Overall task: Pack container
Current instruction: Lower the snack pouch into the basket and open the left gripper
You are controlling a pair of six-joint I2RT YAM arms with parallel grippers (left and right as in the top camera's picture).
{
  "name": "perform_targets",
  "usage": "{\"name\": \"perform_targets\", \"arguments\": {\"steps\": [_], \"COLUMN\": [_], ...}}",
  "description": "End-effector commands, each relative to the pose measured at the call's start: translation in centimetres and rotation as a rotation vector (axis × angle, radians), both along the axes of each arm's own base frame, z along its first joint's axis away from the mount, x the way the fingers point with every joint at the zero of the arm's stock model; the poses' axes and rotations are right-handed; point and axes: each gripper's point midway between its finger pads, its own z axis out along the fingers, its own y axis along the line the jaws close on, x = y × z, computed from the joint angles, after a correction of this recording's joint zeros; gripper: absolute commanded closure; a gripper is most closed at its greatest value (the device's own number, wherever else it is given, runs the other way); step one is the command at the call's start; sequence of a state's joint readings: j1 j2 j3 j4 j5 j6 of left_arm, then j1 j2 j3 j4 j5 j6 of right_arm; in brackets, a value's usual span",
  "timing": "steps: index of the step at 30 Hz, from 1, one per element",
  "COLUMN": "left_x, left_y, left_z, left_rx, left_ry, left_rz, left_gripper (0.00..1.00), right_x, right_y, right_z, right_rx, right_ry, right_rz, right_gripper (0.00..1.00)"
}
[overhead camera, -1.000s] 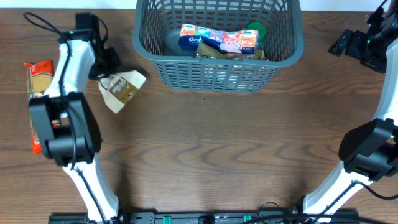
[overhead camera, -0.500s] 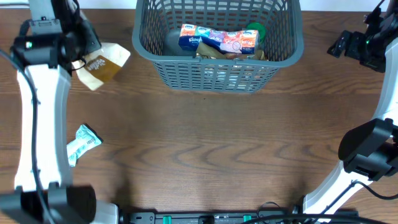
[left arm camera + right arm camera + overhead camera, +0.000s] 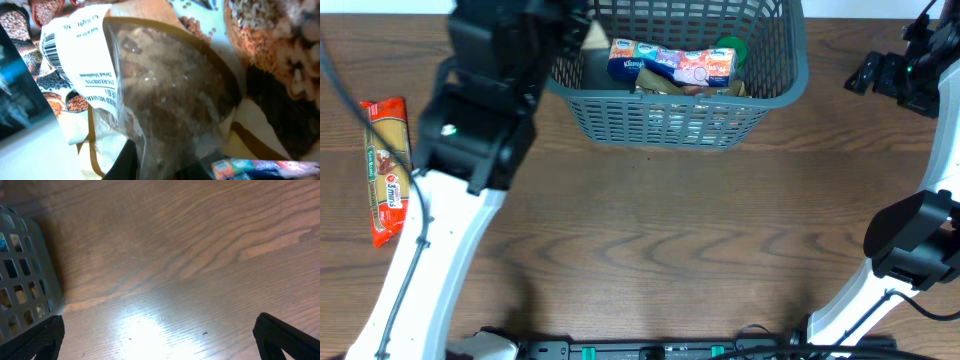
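My left gripper lowers into the basket next, toward the free space beside the colourful tissue pack. It releases the packet there, because that end of the basket is bare.
The container [image 3: 680, 120], a dark grey-blue lattice basket, stands at the back middle; its corner shows in the right wrist view [image 3: 25, 290]. My left gripper [image 3: 165, 162] is shut on a clear-and-white packet of dried mushrooms [image 3: 170, 85] and holds it over the basket's left rim. In the overhead view only a corner of the packet [image 3: 596, 36] shows past the arm. My right gripper [image 3: 880, 75] is open and empty above bare table to the right of the basket; it also shows in the right wrist view [image 3: 160, 335].
Inside the basket lie a colourful tissue pack [image 3: 670, 62], a green item [image 3: 730, 48] and a brown packet. A red pasta packet [image 3: 388, 170] lies on the wooden table at the far left. The left arm covers the table's left middle.
My left arm has swung right, carrying the mushroom packet from the table left of the basket to over its left rim. The right arm has not moved.
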State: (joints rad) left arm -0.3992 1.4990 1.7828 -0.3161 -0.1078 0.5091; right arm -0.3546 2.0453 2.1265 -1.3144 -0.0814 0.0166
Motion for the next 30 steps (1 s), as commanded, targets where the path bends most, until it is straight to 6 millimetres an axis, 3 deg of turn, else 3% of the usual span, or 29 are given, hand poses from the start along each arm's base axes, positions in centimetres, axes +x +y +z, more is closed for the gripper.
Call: {"name": "perform_targets", "arguments": {"steps": [1,5,8,12,15,26,28,30], "left_x": [3.5,6.9,9.0,10.3,10.5,7.4,7.0,6.7], "left_y": [-1.6,-3.9,-4.8,-5.4,-5.4,-5.7,-5.5,-5.4], "left_z": [-3.0,-8.3,-13.9,-20.1,-23.1,-29.5,-29.9,-30.2], "left_rx": [0.209,0.246,0.288,0.338,0.365,0.395,0.404,0.410], "left_ry": [-0.013,0.063,0.170,0.297,0.366,0.615,0.638,0.653], "left_rz": [-0.010,-0.062,-0.074,-0.088,-0.095,-0.188,-0.190,-0.191], "left_gripper": [0.94,0.94,0.94,0.94,0.94,0.92,0.64,0.54], "right_x": [0.0,-0.1,-0.2,-0.3,-0.5,-0.5,-0.5,-0.5], "right_y": [0.4,0.5,0.5,0.6,0.7,0.7,0.7,0.7], "right_z": [-0.2,-0.2,-0.2,-0.3,-0.3,-0.3,-0.3,-0.3], "right_rx": [-0.001,0.001,0.003,0.009,0.011,0.010,0.010,0.011], "right_ry": [0.008,0.013,0.015,0.022,0.029,0.027,0.028,0.029], "right_rz": [0.023,0.022,0.023,0.023,0.023,0.024,0.024,0.024], "right_gripper": [0.01,0.01,0.01,0.01,0.01,0.01,0.01,0.01]}}
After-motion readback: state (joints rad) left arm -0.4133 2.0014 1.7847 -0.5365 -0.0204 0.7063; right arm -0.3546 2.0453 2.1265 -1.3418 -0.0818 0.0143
